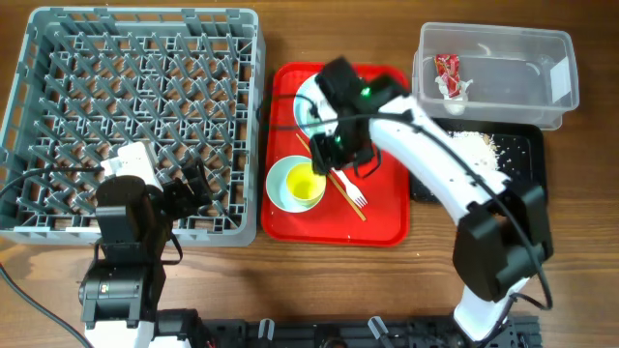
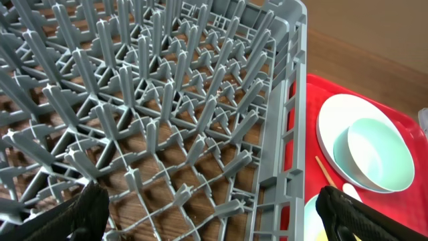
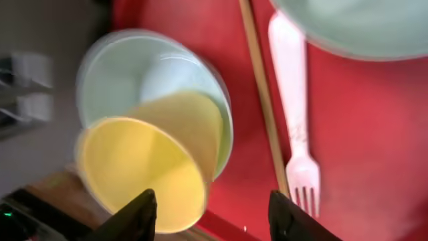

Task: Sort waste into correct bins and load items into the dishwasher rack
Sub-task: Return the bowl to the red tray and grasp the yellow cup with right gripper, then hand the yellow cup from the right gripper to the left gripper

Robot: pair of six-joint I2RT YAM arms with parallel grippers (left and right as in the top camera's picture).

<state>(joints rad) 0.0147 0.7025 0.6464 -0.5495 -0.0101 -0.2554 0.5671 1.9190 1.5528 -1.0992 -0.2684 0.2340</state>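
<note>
I will raise my left gripper and turn it toward the cup, because the yellow cup is to the gripper's right in the overhead view, past the side of the rack.
The grey dishwasher rack stands at the left, nothing in it. My left gripper hangs open and empty over its front right corner. The red serving tray holds a white plate with a mint bowl on it, a second bowl with the yellow cup inside, a white fork and a wooden stick. My right gripper is open above the tray, between cup and fork. The red-and-white wrapper lies in the clear tub. Crumbs lie on the black tray.
The right arm reaches across the black tray and hides part of the plate and the bowl on it. The rack's right wall stands close to the red tray's left edge. Bare wooden table shows along the front.
</note>
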